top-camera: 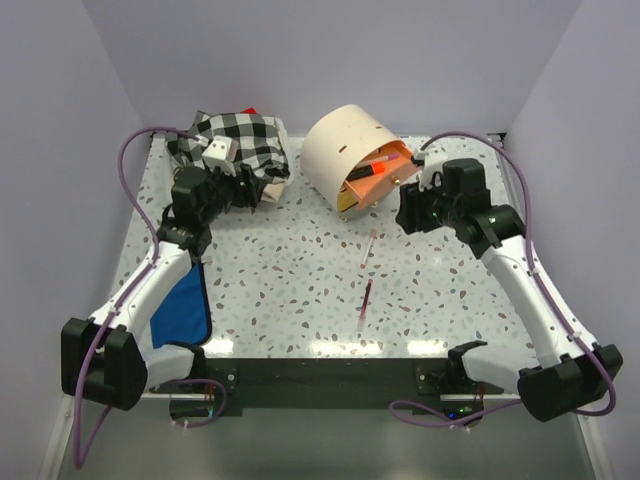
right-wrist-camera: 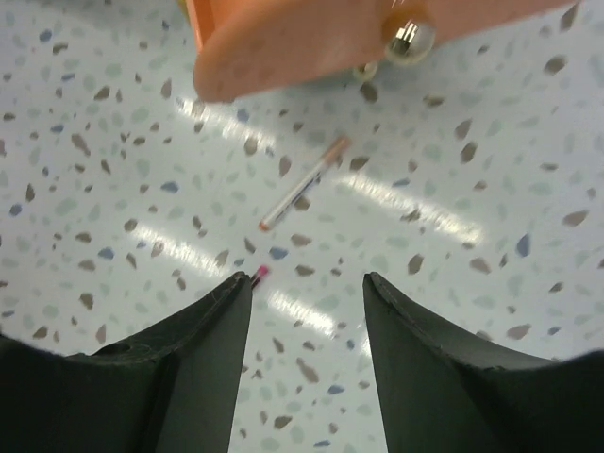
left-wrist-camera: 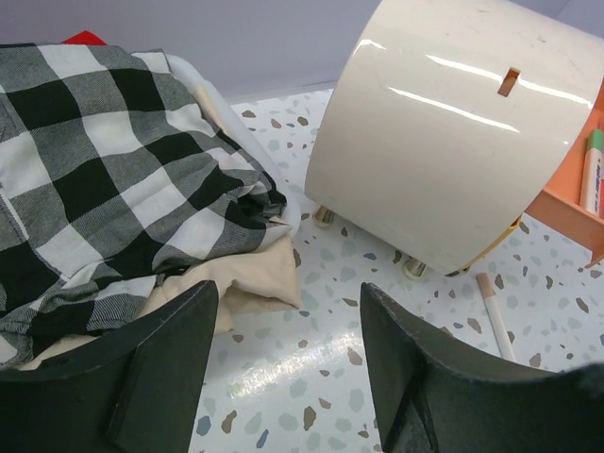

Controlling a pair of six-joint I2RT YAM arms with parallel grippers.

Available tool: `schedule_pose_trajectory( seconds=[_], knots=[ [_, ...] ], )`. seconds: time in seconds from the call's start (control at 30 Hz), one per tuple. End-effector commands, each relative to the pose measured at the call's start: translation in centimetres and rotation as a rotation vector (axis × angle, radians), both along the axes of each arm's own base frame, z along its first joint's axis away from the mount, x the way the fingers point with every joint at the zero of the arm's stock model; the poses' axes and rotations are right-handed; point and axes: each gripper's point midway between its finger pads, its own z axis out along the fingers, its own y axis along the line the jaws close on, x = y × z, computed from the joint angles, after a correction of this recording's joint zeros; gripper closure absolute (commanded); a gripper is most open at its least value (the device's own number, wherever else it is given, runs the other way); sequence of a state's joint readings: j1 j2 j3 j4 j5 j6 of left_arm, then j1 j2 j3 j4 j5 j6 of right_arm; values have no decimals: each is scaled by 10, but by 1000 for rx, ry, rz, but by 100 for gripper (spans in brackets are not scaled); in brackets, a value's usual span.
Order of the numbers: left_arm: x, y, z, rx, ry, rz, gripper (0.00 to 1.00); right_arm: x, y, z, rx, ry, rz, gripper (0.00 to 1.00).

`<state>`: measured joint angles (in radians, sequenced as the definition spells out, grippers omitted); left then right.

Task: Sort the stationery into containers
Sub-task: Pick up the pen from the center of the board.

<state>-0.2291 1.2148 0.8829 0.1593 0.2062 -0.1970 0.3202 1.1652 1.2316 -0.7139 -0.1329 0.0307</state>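
The dark pink pen is still outside the drawer, below and back, so the right gripper will next move back, turn and go down onto the pen's dark body [top-camera: 367, 293] [right-wrist-camera: 253, 282].
The container, a cream drum-shaped cabinet [top-camera: 345, 145], lies on its side at the back with one orange drawer [top-camera: 383, 177] pulled open; an orange highlighter [top-camera: 372, 168] lies in it. A pale pen [top-camera: 369, 247] and a dark pink pen [top-camera: 364, 303] lie on the speckled table. My right gripper [top-camera: 407, 215] hovers just right of the drawer, open and empty. The right wrist view shows the drawer's front [right-wrist-camera: 330, 38], its gold knob [right-wrist-camera: 408, 40], the pale pen [right-wrist-camera: 302, 184] and the pink pen's tip [right-wrist-camera: 259, 275]. My left gripper [top-camera: 250, 190] stands open beside the checked cloth.
A black-and-white checked cloth pile [top-camera: 235, 140] sits at the back left. A blue cloth [top-camera: 185, 305] lies by the left arm. In the left wrist view the cloth [left-wrist-camera: 113, 170] is left and the drum [left-wrist-camera: 444, 132] right.
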Motion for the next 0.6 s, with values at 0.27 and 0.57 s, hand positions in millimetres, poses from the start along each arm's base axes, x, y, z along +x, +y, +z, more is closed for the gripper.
schedule_pose_trajectory(
  seconds=[0.27,0.57],
  knots=[
    [-10,26,7,58,15,106,32,-87,66,-97,-6,419,179,45],
    [-21,39,5,82,-29,124,32,-114,105,-111,-304,172,1184,51]
  ],
)
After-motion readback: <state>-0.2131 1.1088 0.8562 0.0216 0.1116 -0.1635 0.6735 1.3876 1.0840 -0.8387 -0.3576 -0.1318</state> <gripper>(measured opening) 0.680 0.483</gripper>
